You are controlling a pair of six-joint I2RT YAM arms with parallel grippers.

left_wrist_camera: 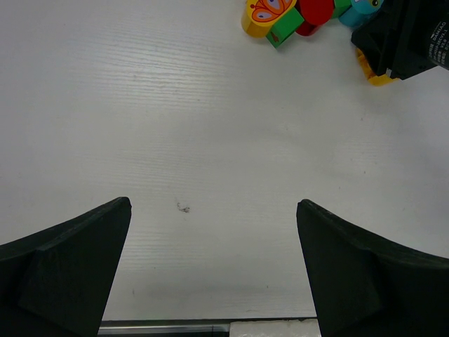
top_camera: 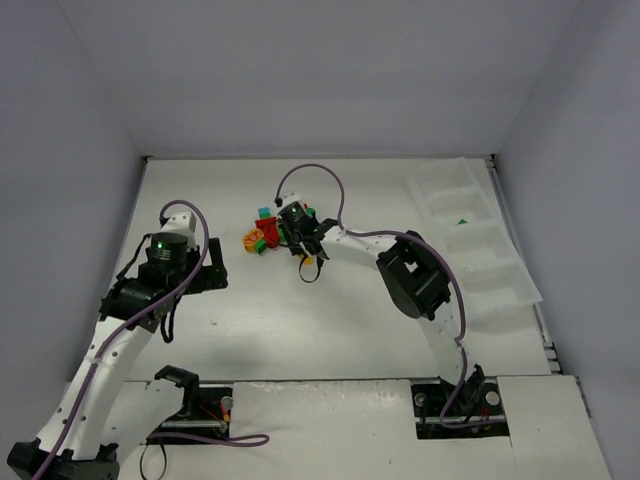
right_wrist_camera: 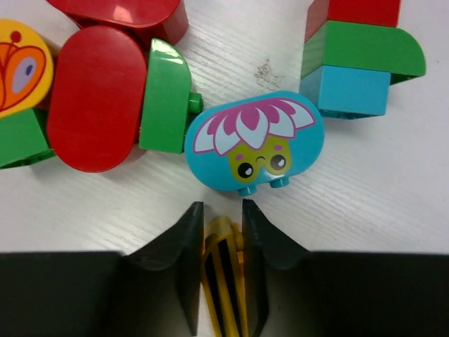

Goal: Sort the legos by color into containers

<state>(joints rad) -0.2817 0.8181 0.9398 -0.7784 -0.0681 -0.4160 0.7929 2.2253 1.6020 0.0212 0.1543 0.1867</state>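
My right gripper will go up and carry the yellow brick over the tray's empty far section (top_camera: 446,180), which is outward and to its right in the top view.
The legos lie in a pile (top_camera: 265,235) at the table's middle back. In the right wrist view I see a teal flower-face brick (right_wrist_camera: 254,140), a red oval brick (right_wrist_camera: 95,98), a green brick (right_wrist_camera: 167,95) and a red-green-blue stack (right_wrist_camera: 361,60). My right gripper (right_wrist_camera: 219,214) is shut on a yellow black-striped brick (right_wrist_camera: 224,274), just short of the teal brick. It also shows from above (top_camera: 303,255). My left gripper (left_wrist_camera: 214,210) is open and empty over bare table, left of the pile (top_camera: 212,265). The compartment tray (top_camera: 440,205) lies at the far right.
One small green brick (top_camera: 462,221) sits in a compartment of the tray. A yellow butterfly brick (left_wrist_camera: 263,14) lies at the pile's left end. Grey walls enclose the table on three sides. The right arm's black body (left_wrist_camera: 410,38) shows at the left wrist view's top right.
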